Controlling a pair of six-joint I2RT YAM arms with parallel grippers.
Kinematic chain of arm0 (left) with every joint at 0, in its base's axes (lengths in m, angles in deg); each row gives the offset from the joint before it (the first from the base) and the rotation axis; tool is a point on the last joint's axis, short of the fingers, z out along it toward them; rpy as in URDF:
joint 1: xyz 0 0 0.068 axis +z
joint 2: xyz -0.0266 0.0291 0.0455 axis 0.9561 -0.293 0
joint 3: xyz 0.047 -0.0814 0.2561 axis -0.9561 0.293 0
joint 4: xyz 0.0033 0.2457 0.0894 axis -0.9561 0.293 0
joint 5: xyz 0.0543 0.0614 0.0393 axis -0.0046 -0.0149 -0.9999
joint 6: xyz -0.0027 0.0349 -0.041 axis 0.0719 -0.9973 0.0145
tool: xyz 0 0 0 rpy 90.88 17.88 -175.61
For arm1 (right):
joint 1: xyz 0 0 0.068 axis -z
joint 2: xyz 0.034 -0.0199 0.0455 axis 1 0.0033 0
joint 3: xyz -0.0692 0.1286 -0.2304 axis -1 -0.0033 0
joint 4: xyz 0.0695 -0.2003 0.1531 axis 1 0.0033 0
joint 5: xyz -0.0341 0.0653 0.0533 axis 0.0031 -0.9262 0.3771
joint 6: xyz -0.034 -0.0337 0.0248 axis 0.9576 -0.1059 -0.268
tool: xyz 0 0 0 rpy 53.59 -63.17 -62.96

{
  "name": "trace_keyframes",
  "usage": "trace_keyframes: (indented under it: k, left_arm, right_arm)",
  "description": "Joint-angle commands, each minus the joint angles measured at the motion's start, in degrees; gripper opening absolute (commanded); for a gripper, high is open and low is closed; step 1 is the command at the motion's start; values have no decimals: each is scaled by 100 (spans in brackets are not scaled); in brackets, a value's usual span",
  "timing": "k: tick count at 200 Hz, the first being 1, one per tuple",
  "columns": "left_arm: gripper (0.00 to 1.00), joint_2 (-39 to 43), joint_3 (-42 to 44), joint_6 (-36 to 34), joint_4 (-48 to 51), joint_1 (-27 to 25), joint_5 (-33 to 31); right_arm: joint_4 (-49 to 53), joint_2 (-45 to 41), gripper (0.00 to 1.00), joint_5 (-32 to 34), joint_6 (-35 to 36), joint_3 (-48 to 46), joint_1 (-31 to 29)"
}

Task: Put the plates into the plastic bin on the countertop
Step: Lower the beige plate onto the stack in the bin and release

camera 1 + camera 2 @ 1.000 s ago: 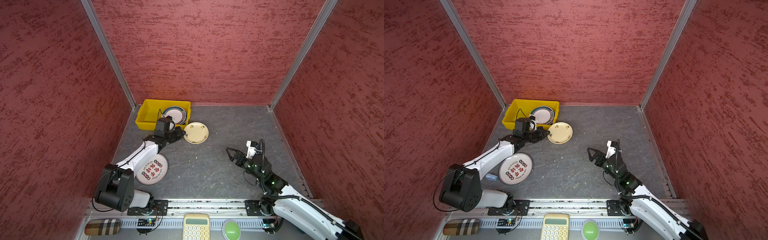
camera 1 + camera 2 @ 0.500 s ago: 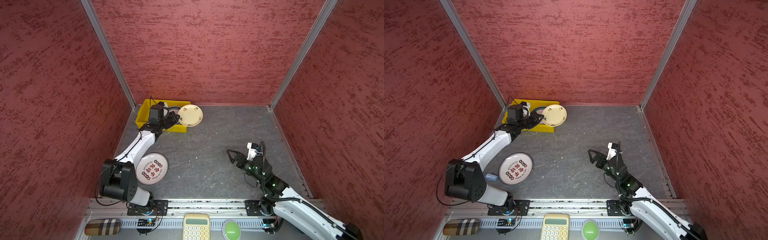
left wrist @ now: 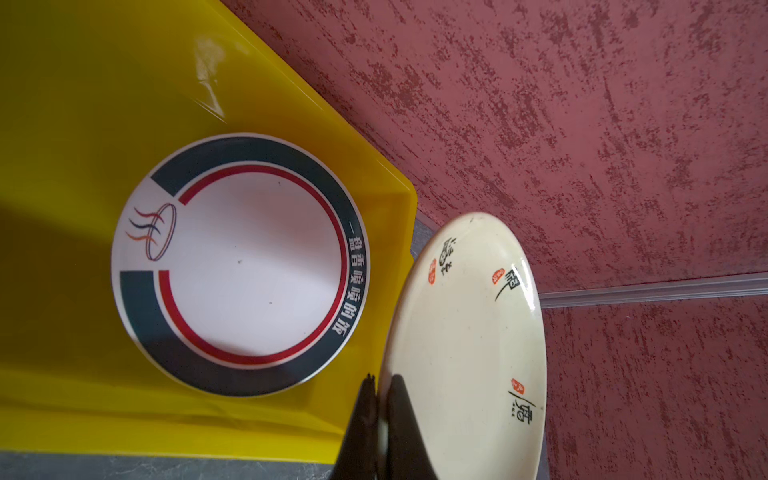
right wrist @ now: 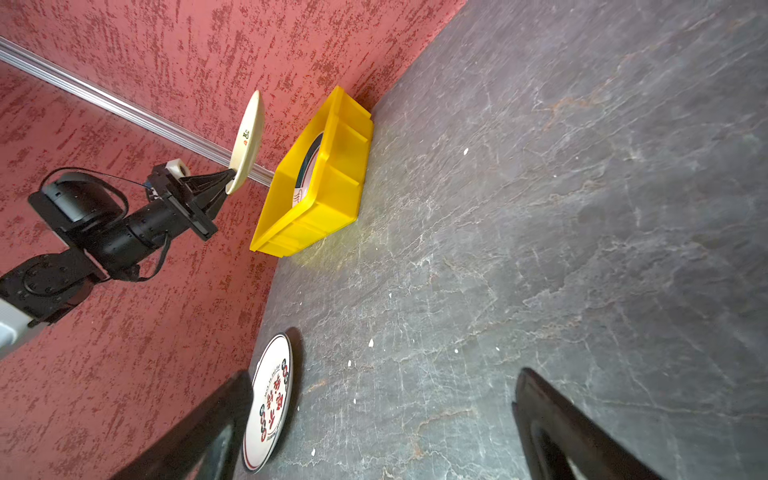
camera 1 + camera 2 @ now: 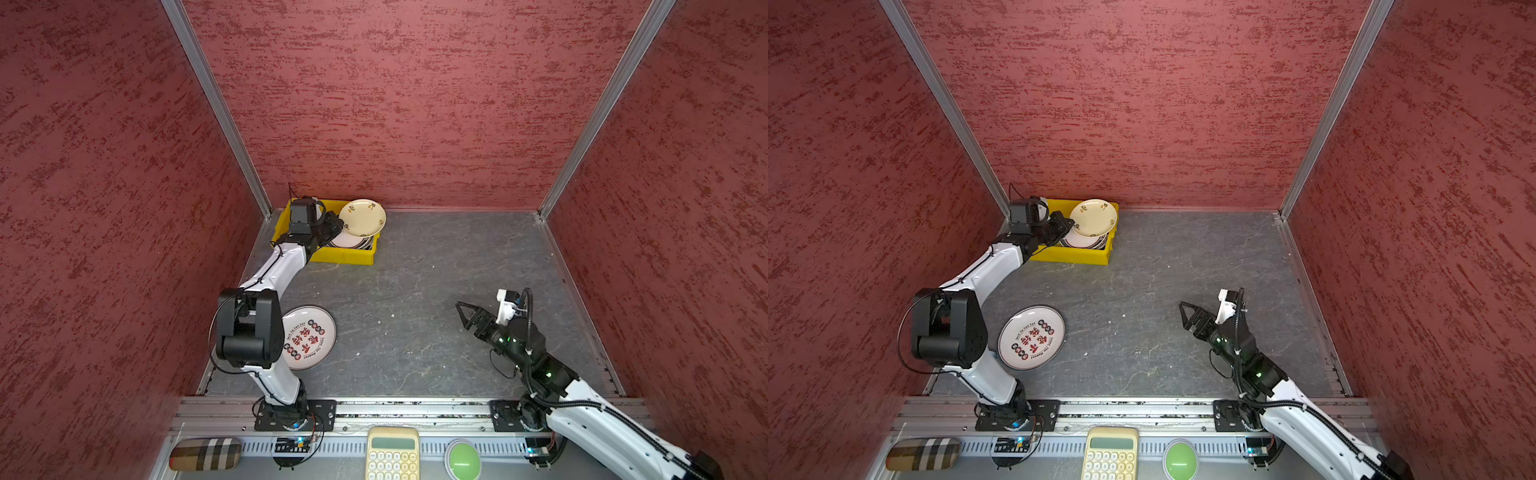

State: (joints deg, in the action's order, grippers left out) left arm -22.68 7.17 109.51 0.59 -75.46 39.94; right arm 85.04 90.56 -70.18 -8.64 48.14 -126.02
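My left gripper holds the cream plate's rim above the green-rimmed white plate inside the bin [image 3: 248,264], so next it should go down toward the white plate and let go there.
My left gripper [image 3: 381,380] is shut on the rim of a cream plate [image 3: 465,332] with black and red marks. In both top views this plate [image 5: 362,217] [image 5: 1093,217] hangs tilted above the right end of the yellow plastic bin [image 5: 345,258] in the back left corner. A white plate with a dark green rim [image 3: 249,266] lies inside the bin. A red-lettered plate [image 5: 307,336] lies on the grey countertop [image 5: 415,291] beside the left arm's base. My right gripper [image 4: 384,374] stands open and empty, low over the countertop at the right [image 5: 465,313].
Red textured walls enclose the countertop on three sides; the bin sits against the back wall. A metal rail runs along the front edge, with a plaid case [image 5: 205,454], a yellow calculator [image 5: 392,453] and a green button [image 5: 462,459] in front of it.
The left gripper has carried the cream plate back from in front of the bin to above the bin's right end. The right arm has barely moved.
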Motion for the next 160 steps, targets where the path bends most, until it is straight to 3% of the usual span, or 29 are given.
trace_keyframes:
  k: [1, 92, 160]
  left_arm:
    - [0, -165, -335, 3, 0, 91, -28]
    - [0, -1327, -1467, -86, 689, 327, -110]
    - [0, -1370, -1265, -326, 892, 338, -450]
  right_arm:
    - [-368, -295, 99, -191, 107, -56, -17]
    - [-185, -1172, 99, -134, 58, -346, -18]
    - [197, -1571, 99, 14, 72, -404, -18]
